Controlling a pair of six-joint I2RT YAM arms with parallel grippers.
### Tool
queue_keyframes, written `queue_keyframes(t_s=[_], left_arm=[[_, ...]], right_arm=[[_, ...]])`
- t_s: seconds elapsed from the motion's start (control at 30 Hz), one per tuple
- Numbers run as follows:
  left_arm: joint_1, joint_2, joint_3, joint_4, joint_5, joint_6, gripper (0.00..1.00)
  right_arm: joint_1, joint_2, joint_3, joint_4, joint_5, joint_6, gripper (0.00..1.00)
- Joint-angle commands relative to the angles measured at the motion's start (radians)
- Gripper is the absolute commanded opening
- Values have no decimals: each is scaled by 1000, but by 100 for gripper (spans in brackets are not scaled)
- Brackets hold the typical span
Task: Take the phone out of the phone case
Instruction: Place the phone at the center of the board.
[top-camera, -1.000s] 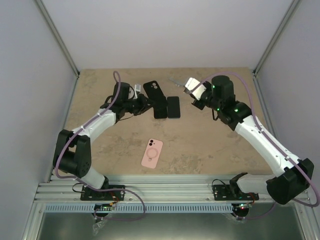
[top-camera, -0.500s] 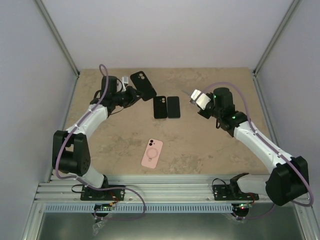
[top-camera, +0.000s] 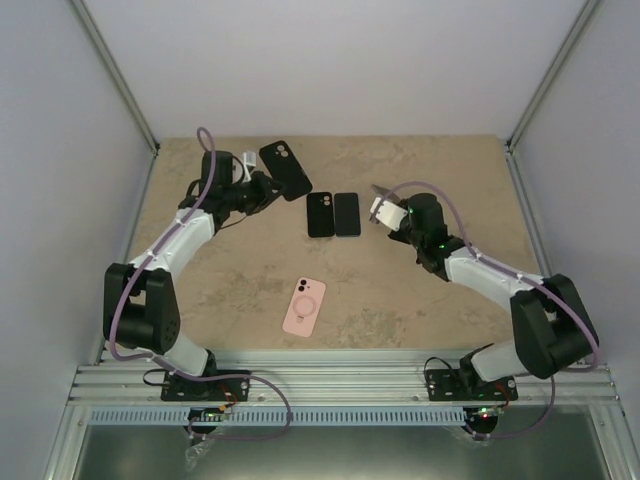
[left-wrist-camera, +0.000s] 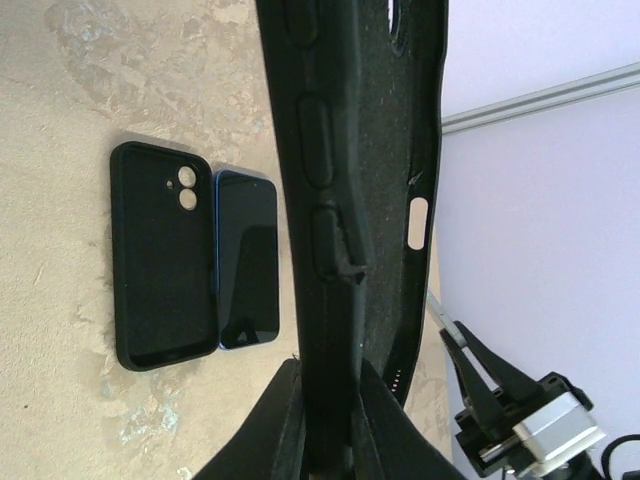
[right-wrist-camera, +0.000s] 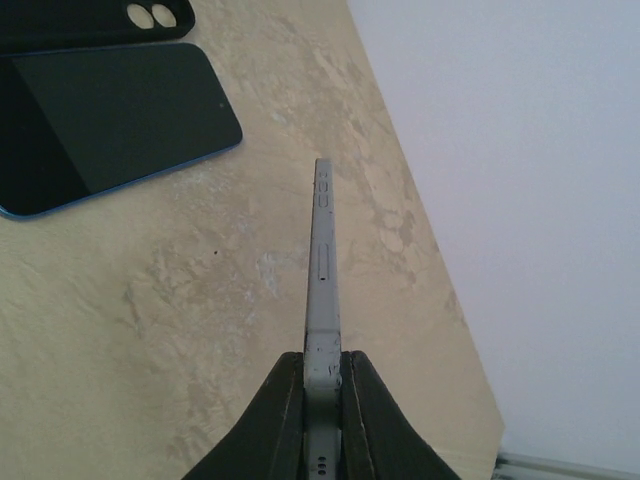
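The bare table beside the blue-edged phone is clear. My right gripper should go down toward the blue-edged phone next and tilt the thin grey phone (top-camera: 383, 193) flatter onto that spot.
My left gripper (top-camera: 262, 186) is shut on an empty black phone case (top-camera: 285, 168) and holds it tilted above the table's back left. In the left wrist view the case (left-wrist-camera: 350, 150) stands edge-on between the fingers (left-wrist-camera: 270, 420). My right gripper (top-camera: 392, 212) is shut on a thin grey phone (top-camera: 383, 193), held edge-on just above the table, to the right of the flat pair. In the right wrist view the phone (right-wrist-camera: 323, 250) runs straight out from the gripper (right-wrist-camera: 322, 385).
A second black case (top-camera: 320, 215) and a dark-screened, blue-edged phone (top-camera: 346, 214) lie side by side at the table's middle back, also in the wrist views (left-wrist-camera: 162, 255) (right-wrist-camera: 110, 120). A pink phone case (top-camera: 304, 306) lies nearer the front. Grey walls enclose the table.
The left arm swung the black case back and to the left, away from the flat pair, then held still. The right arm drew nearer and lower with the grey phone.
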Motion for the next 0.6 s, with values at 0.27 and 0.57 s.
queue_keyframes(t_s=[0.27,0.57], left_arm=[[9,-29,35,8,0,14,0],[10,-43,32,4,-1,15,0]], right_arm=[[119,148,-91,392,220,-163,0],[164,254,-131,524,309,-251,1]])
